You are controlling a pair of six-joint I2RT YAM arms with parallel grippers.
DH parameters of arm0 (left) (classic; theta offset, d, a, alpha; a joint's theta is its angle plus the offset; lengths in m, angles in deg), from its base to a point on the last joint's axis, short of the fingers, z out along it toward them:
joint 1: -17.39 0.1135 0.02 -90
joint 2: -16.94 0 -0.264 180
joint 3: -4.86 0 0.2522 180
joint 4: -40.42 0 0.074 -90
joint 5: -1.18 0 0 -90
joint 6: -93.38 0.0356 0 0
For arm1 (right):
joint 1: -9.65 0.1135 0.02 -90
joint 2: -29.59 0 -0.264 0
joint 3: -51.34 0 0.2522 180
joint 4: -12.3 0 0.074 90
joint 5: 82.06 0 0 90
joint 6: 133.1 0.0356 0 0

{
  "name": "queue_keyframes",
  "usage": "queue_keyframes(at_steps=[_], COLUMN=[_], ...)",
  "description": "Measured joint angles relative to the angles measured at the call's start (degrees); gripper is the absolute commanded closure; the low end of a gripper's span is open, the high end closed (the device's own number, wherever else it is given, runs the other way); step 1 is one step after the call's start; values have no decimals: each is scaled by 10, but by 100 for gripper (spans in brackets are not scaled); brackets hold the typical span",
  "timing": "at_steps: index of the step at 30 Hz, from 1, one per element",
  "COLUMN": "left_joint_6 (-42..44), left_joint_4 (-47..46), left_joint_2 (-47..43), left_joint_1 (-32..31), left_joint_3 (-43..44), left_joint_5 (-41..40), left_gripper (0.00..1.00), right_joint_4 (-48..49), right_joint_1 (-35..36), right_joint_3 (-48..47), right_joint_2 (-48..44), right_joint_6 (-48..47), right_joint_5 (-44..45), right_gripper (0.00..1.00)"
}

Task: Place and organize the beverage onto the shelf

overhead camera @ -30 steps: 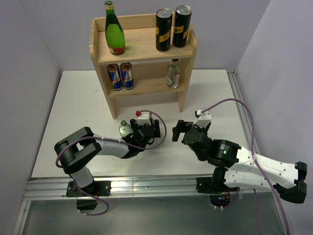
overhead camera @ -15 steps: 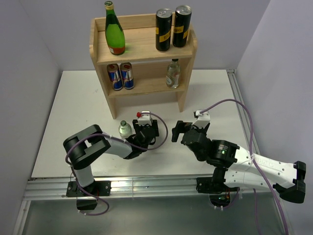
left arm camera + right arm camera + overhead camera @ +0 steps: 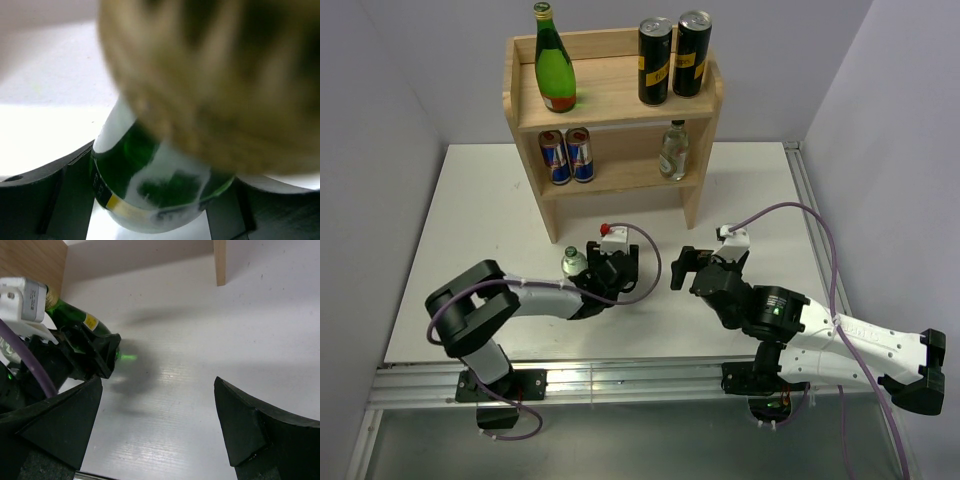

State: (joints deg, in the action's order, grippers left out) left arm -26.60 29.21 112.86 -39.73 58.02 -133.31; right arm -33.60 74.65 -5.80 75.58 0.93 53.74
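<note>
The left gripper moves up and outward next to release its small green bottle beside the tall green one. The gap on the shelf's top board is outward and above that gripper.
A small green glass bottle point(image 3: 575, 263) with a gold-foil neck is on the white table in front of the shelf point(image 3: 610, 100). My left gripper point(image 3: 590, 272) is shut on its lower body. In the left wrist view the black fingers point(image 3: 55, 200) press both sides of the bottle point(image 3: 150, 170), and its blurred neck fills the top of that view. The right wrist view shows this bottle point(image 3: 75, 316) tilted in the left gripper point(image 3: 95, 352). My right gripper point(image 3: 682, 268) hovers open to the right, and nothing is between its fingers point(image 3: 160, 430).
The shelf's top board carries a tall green bottle point(image 3: 554, 60) and two black cans point(image 3: 656, 60). Its lower board carries two blue-and-silver cans point(image 3: 566, 155) and a small clear bottle point(image 3: 673, 150). A shelf leg point(image 3: 219, 262) stands ahead of my right gripper.
My left gripper has closed on the small green bottle, and the left arm's elbow has shifted. The right arm has barely moved.
</note>
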Motion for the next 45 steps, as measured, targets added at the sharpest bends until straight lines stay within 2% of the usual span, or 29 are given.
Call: queue_keyframes(at_steps=[5,8,12,15,23,29,34,45], left_joint_6=[21,37,64,95,173,214,236,248], left_joint_4=[180,256,338,398,497,529,537,530], left_joint_2=[-54,-100,-141,-142,-143,-131,-110,-53], left_joint_1=[2,3,3,3,23,53,74,127], left_joint_3=[90,157,267,379,598,714,768,786], left_joint_5=[34,57,74,77,80,81,89,139], left_gripper=[100,100,100,100,100,100,100,100], right_joint_4=[1,4,4,5,15,21,26,35], right_joint_1=[0,0,0,0,0,0,0,0], right_joint_3=[0,0,0,0,0,8,15,24], right_joint_2=[0,-1,-5,-10,-11,-11,-10,-9], right_joint_6=[0,0,0,0,0,0,1,5], right_joint_5=[-2,-2,-2,-2,-3,-4,-4,-4], right_gripper=[0,0,0,0,0,0,0,0])
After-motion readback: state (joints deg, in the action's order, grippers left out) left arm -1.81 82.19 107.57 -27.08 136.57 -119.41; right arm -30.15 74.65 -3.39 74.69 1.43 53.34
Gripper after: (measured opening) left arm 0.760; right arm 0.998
